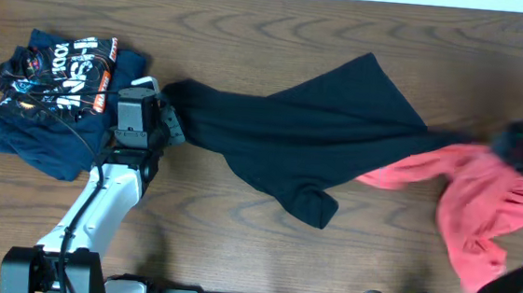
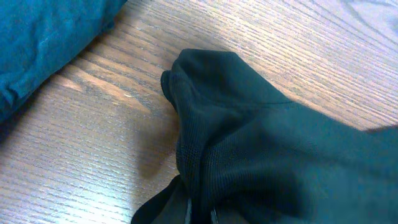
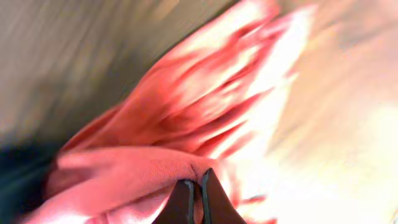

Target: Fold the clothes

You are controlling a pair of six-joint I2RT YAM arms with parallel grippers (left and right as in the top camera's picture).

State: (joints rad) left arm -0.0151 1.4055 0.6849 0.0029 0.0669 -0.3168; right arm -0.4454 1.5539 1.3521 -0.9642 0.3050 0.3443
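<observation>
I should move my right gripper to the right in the overhead view, away from the black garment (image 1: 309, 136), and then open it, because red fabric (image 3: 186, 118) is under the end of the garment.
A black garment (image 1: 309, 136) lies spread across the middle of the table. My left gripper (image 1: 165, 120) is shut on its left corner, and the left wrist view shows the black fabric (image 2: 261, 149) bunched between the fingers (image 2: 200, 214). A red garment (image 1: 468, 196) lies crumpled at the right, partly under the black one's right end. My right gripper (image 1: 514, 143) is blurred in the overhead view. In the right wrist view its fingers (image 3: 194, 193) are shut on a fold of the red fabric (image 3: 186, 118).
A folded dark blue printed shirt (image 1: 55, 93) lies at the left, close to my left gripper; its edge shows in the left wrist view (image 2: 43, 43). The wooden table (image 1: 236, 238) shows bare along the front.
</observation>
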